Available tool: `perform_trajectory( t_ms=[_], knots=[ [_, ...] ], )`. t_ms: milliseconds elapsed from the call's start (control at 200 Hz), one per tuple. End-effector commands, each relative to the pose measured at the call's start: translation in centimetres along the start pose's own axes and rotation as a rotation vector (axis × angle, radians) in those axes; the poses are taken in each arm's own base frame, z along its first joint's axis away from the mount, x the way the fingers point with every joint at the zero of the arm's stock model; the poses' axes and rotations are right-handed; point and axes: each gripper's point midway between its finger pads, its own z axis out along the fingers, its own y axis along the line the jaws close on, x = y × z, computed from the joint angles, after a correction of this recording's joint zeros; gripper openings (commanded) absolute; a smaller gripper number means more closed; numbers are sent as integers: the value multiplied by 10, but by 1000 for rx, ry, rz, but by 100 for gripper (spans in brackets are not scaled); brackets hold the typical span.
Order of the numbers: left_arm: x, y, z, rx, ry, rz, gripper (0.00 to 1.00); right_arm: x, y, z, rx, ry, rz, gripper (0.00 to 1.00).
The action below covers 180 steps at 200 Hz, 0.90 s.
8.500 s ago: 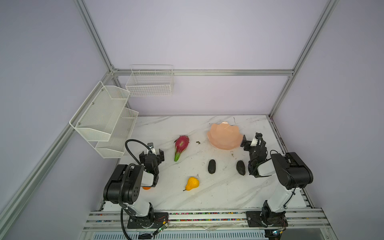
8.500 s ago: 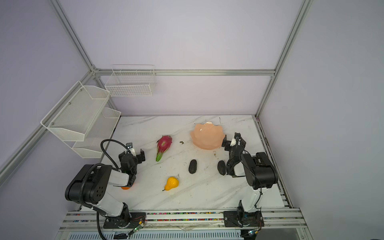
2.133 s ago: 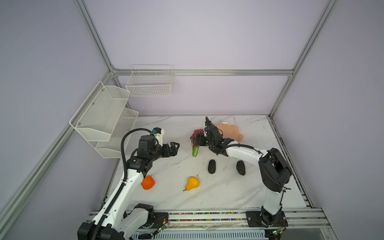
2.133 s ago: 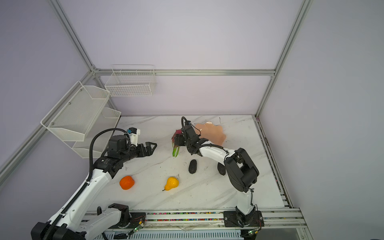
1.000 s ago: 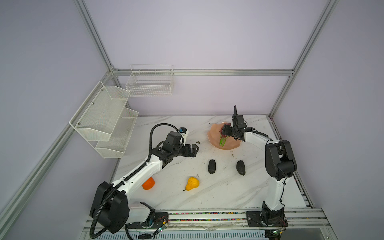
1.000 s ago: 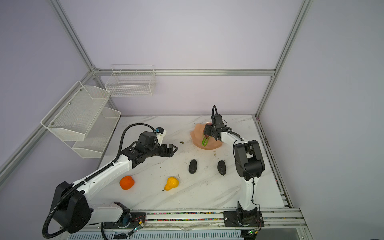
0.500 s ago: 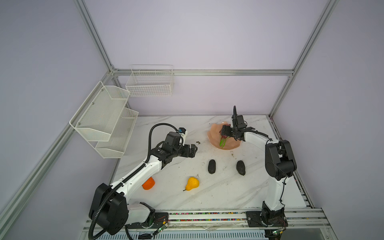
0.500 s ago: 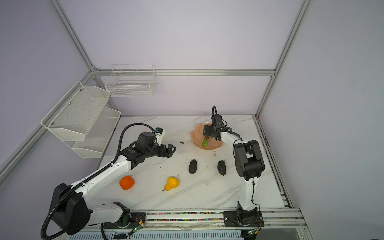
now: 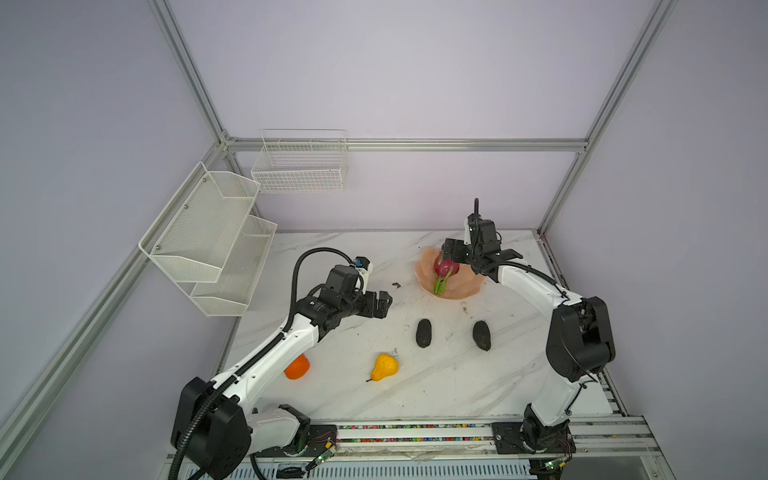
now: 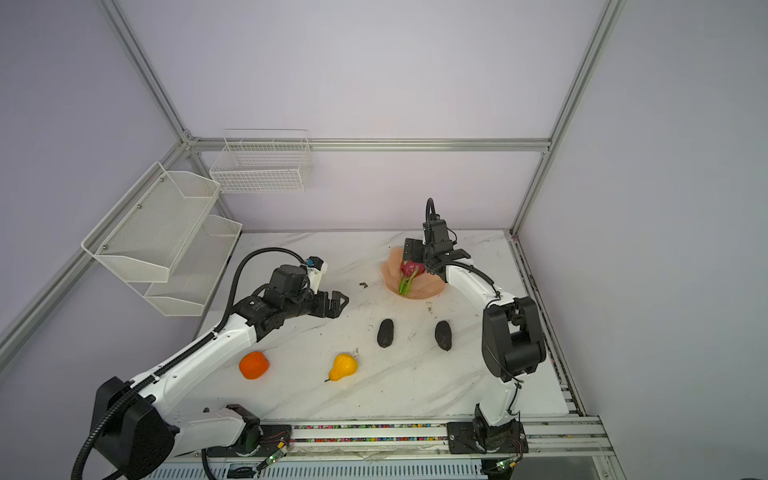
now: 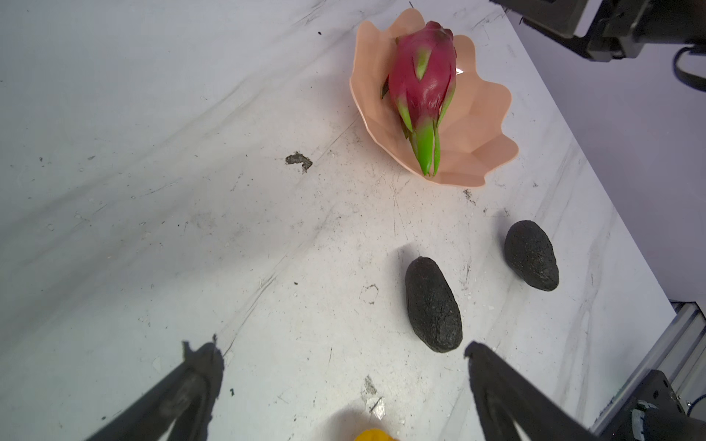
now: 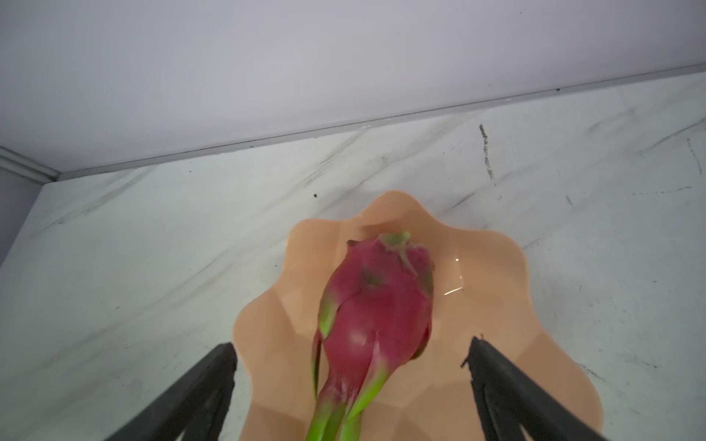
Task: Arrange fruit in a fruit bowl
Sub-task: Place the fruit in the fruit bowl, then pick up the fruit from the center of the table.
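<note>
The right gripper comes back from the bowl and down over the middle of the nearer blackish oval (image 9: pixel 423 333) next, since it is still outside the bowl.
The magenta dragon fruit (image 9: pixel 444 270) lies in the peach-pink fruit bowl (image 9: pixel 467 291) at the back right, its green tips towards the front rim. My right gripper (image 12: pixel 351 343) hovers open just above it, one finger on either side, touching nothing. My left gripper (image 11: pixel 340 347) is open and empty above the middle of the table. The nearer blackish oval (image 11: pixel 433 303) lies just ahead of it. Another blackish oval (image 9: pixel 481 335) lies further right. The yellow pear (image 9: pixel 384 366) and the orange (image 10: pixel 254 365) sit nearer the front.
White wire baskets (image 9: pixel 208 237) hang on the left wall, and another one (image 9: pixel 300 166) hangs on the back wall. A small dark crumb (image 9: pixel 395 285) lies left of the bowl. The table's right edge and rail (image 11: pixel 684 324) run close to the ovals.
My right gripper has opened and let go of the dragon fruit, which now rests in the bowl. The left arm has moved right.
</note>
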Motion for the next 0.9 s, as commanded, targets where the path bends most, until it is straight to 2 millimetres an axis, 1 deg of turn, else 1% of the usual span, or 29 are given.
perform_trajectory(
  t_ms=[0,15,45,50,90,170,235,310,455,575,625,725,780,895],
  knots=[
    [-6,-20,-28,77,-3,-5,100,51,49,-35,-76,100,-32,97],
    [-4,-21,-29,88,5,-7,100,55,49,-36,-75,106,-21,97],
    [1,-27,-31,123,21,-8,100,73,59,-43,-92,133,-7,97],
    [2,-28,-31,130,24,-9,100,73,59,-43,-92,133,-7,97],
    [8,-35,-32,177,44,-11,100,97,67,-50,-110,163,24,97],
    [14,-45,-33,241,60,-6,100,133,79,-59,-145,197,59,97],
    [15,-47,-33,251,55,-2,100,157,80,-62,-151,232,79,97],
    [13,-47,-34,248,41,0,100,175,82,-66,-132,253,73,97],
    [12,-45,-37,240,26,3,100,193,77,-70,-88,274,62,97],
    [13,-41,-36,220,23,-4,100,208,75,-66,-80,306,54,94],
    [14,-41,-36,221,21,-7,100,215,74,-63,-73,323,53,91],
    [13,-42,-38,224,9,-6,100,229,70,-56,-47,349,42,88],
    [13,-41,-38,224,4,-4,100,233,69,-51,-37,355,37,86],
    [12,-41,-38,224,-4,-3,100,240,68,-41,-23,362,27,79]
  ],
)
